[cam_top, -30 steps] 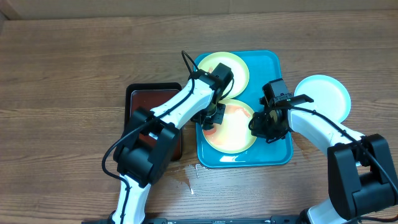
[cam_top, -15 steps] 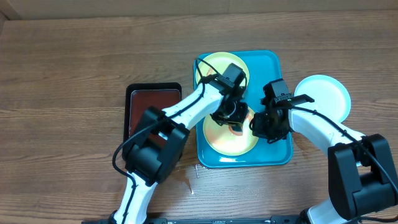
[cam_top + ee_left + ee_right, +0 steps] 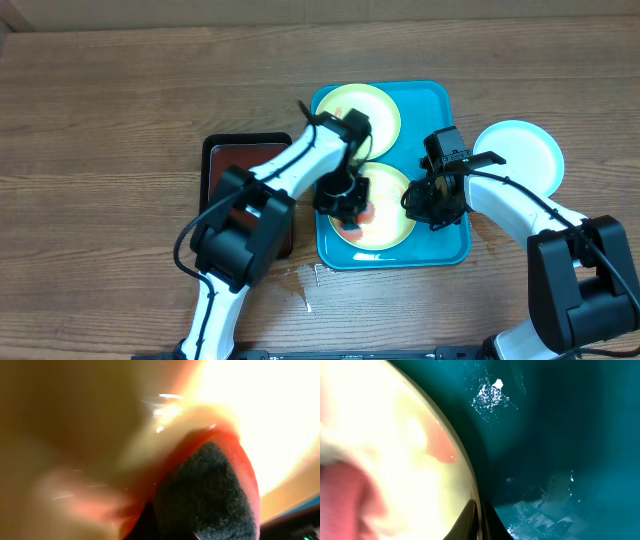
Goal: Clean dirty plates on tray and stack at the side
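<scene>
The robot's left gripper should keep wiping next because smears remain, then lift to free the sponge over the black tray [image 3: 240,160], which is on the gripper's left in the overhead view.
The turquoise tray [image 3: 445,245] holds two yellow-green plates: a far one [image 3: 375,105] and a near one [image 3: 395,215] with the red-edged sponge on it. My left gripper [image 3: 347,203] is pressed down on the near plate, shut on a dark fuzzy sponge [image 3: 210,495] edged with red. The pale plate surface [image 3: 270,410] fills the left wrist view. My right gripper [image 3: 428,205] is shut on the near plate's right rim [image 3: 479,510], with the plate [image 3: 395,435] to its left and the tray floor [image 3: 560,435] to its right. The light blue plate [image 3: 520,155] lies on the table right of the tray.
A smaller black tray with a dark red inside [image 3: 225,165] lies just left of the turquoise tray, partly under my left arm. The wooden table [image 3: 120,110] stretches wide to the left. Small wet spots mark the table near the tray's front left corner [image 3: 315,275].
My left gripper swept with the sponge from the near plate's left edge up to its right side, then back down to its left half. The right gripper kept its hold on the rim.
</scene>
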